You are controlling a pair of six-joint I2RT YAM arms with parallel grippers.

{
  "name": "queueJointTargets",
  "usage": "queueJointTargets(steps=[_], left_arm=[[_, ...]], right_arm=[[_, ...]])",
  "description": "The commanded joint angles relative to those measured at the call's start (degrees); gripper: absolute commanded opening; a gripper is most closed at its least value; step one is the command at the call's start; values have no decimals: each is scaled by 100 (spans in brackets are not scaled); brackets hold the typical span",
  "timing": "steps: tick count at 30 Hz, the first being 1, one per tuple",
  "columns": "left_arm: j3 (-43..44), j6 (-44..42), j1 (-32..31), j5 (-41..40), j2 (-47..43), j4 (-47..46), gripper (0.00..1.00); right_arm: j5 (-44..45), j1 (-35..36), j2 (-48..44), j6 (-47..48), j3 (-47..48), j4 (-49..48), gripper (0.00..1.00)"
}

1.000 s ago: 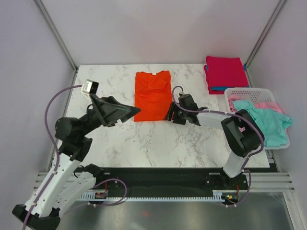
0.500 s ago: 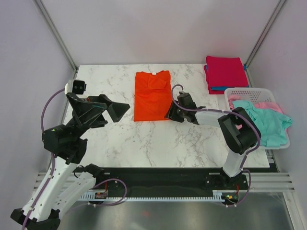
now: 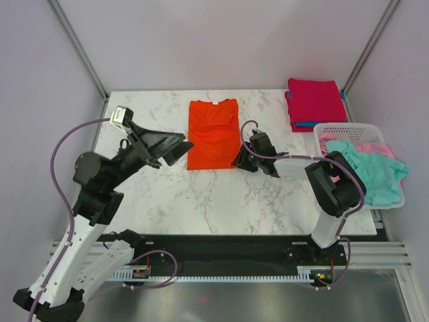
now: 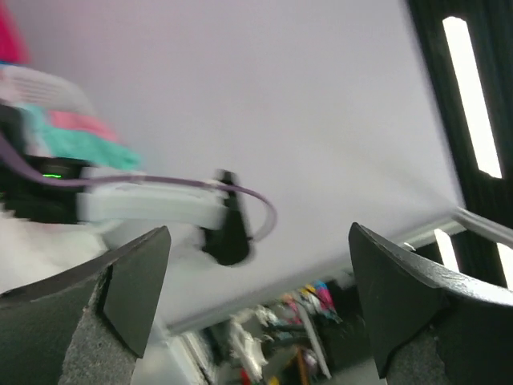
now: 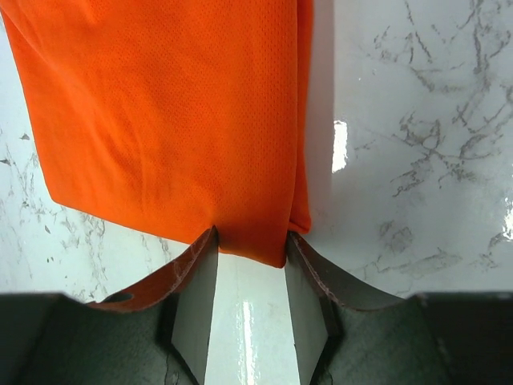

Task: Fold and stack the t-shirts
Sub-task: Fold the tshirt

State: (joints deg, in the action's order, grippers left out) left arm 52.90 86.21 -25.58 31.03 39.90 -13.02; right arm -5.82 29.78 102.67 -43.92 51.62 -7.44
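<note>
My right gripper already has its fingers on both sides of one end of the near hem, so I will tilt my left gripper downward and lower it onto the hem's other corner (image 3: 190, 167).
The orange-red t-shirt (image 3: 213, 133) lies flat on the marble table, folded into a broad rectangle. My right gripper (image 3: 238, 161) is low at its near right corner. In the right wrist view the gripper (image 5: 250, 245) is closing, with the hem of the orange shirt (image 5: 176, 104) gathered between its fingertips. My left gripper (image 3: 178, 145) is raised above the table just left of the shirt. It is wide open and empty in the blurred left wrist view (image 4: 256, 265), where it faces the wall.
A folded magenta shirt (image 3: 314, 100) sits on a blue one at the back right corner. A white slotted basket (image 3: 348, 127) at the right edge holds a teal shirt (image 3: 375, 171) and a pink one (image 3: 372, 146). Grey walls enclose the table.
My left arm has swung: it pulled back to the left, then came forward again to about the same height beside the shirt. My right gripper has stayed at the shirt's near right corner.
</note>
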Motion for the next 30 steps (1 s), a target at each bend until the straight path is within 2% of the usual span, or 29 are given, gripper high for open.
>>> queueJointTargets(steps=[1,2,5,7,10,12,14,15,16,21,30], left_arm=[[781,-3247,9,-1410,752,4214,100],[757,-3678,10,-2442,904,4698,100],[169,-4007,44,-3835,1552,4844,100],[-130,-4086,80,-4208,1993,4703,99],[-236,-4148,167,-4324,3065,4511,100],[-333,-4157,255,-4053,3714,4230,98],[-412,-4183,431,-3675,4007,3633,90],[-517,-4209,484,-3561,4226,3387,83],[-535,-4227,554,-3499,4315,3045,82],[-395,-4368,624,-3542,4781,2770,81],[-606,-4253,677,-2971,5370,2058,71]], right_arm=[[169,1,-89,59,-204,331,46],[178,-7,-107,68,-213,322,45],[117,-7,-81,85,-170,287,44],[90,-25,-37,129,-134,278,44],[20,-86,-63,191,-160,261,44],[-59,-156,-98,209,-196,200,44],[-120,-192,-107,235,-222,173,43],[-147,-209,-107,244,-222,164,43],[-208,-227,-107,270,-222,164,42],[-314,-253,-125,410,-231,155,39],[-481,-359,51,437,-310,-55,36]])
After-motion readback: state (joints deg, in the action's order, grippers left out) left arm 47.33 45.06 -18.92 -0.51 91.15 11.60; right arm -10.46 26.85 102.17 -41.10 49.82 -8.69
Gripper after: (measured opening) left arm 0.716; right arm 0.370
